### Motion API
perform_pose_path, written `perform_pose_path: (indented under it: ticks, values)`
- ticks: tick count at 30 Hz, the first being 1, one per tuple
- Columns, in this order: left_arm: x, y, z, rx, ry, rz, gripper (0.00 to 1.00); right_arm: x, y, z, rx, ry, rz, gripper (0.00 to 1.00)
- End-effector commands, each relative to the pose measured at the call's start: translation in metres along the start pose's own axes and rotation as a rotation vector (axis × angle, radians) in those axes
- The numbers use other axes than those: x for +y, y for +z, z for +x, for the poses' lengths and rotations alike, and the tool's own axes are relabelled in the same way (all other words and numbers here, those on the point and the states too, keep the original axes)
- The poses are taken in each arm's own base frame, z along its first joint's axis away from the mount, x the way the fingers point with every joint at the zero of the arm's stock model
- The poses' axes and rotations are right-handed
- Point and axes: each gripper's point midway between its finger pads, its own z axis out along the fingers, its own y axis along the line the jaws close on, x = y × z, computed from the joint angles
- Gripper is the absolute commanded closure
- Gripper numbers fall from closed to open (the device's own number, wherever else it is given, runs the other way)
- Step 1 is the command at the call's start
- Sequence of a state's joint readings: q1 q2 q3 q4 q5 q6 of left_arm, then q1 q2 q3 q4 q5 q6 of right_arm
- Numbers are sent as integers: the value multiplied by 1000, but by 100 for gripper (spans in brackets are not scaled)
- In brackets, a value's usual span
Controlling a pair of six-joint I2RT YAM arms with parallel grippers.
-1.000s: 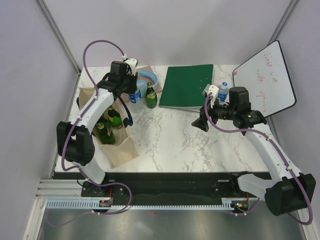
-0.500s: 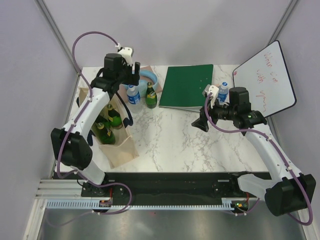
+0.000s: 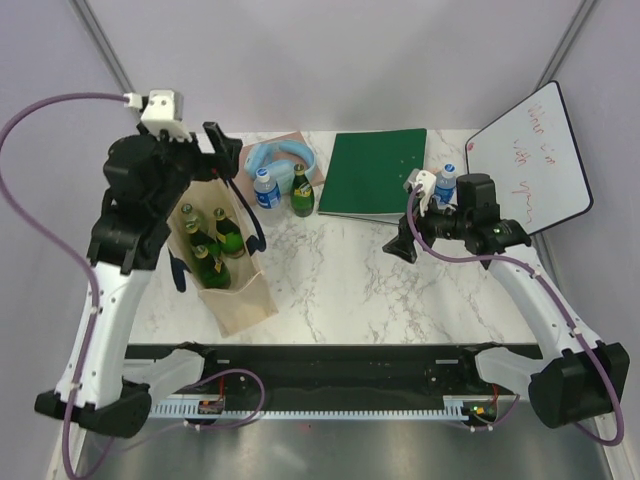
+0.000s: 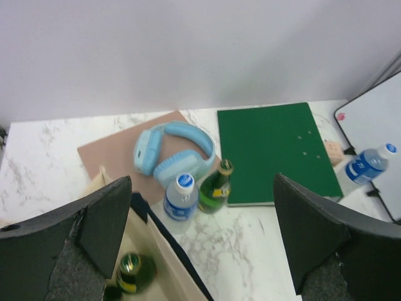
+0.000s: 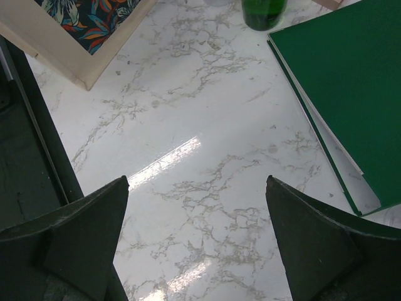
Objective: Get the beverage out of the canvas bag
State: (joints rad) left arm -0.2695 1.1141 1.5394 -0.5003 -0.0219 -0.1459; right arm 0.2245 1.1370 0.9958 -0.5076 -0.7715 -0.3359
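Observation:
My left gripper needs to tilt and go down next into the open bag (image 3: 240, 300) onto the green bottle's cap (image 3: 220, 213), beside the side of the bag nearest the water bottle, because the cap faces up.
The beige canvas bag (image 3: 240, 300) stands at the table's left with its navy handles hanging, and several green bottles (image 3: 215, 255) stand upright inside it. My left gripper (image 3: 200, 155) hangs high above the bag's far end, open and empty. Its wrist view shows the bag wall (image 4: 164, 269) and one bottle (image 4: 133, 271) at lower left, below the gripper (image 4: 202, 182). A water bottle (image 3: 266, 190) (image 4: 180, 197) and a green bottle (image 3: 302, 192) (image 4: 215, 187) stand on the marble beside the bag. My right gripper (image 3: 403, 243) (image 5: 197, 182) hovers open over bare marble.
Blue headphones (image 3: 280, 158) lie on a tan board behind the two bottles. A green binder (image 3: 373, 172) (image 5: 351, 81) lies at back centre. At the right are a second water bottle (image 3: 447, 183) and a whiteboard (image 3: 530, 160). The bag's corner (image 5: 69, 59) shows at upper left in the right wrist view.
My left gripper opened off the water bottle, which now stands beside the green bottle. The left arm rose and swung back to the left over the bag. The right arm has not moved.

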Motion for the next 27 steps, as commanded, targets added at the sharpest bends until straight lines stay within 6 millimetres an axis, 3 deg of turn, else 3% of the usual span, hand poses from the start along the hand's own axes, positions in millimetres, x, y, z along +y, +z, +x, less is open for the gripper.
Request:
perform_pose_path:
  ticks: [1, 3, 9, 14, 27]
  values:
    - [3, -44, 57, 168, -174, -44, 0, -9, -1, -21, -41, -33, 20, 2]
    - [8, -62, 73, 222, -216, -84, 0, -11, 1, -21, -36, -29, 19, 2]
    - [20, -84, 108, 295, -340, -195, 0, -14, 5, -18, -25, -17, 16, 2]
    - [24, -78, 136, 396, -349, -243, 0, -13, 4, -17, -23, -14, 20, 2]
    - [55, -58, 163, 465, -355, -449, 5, -12, 1, -8, -13, -6, 41, 2]
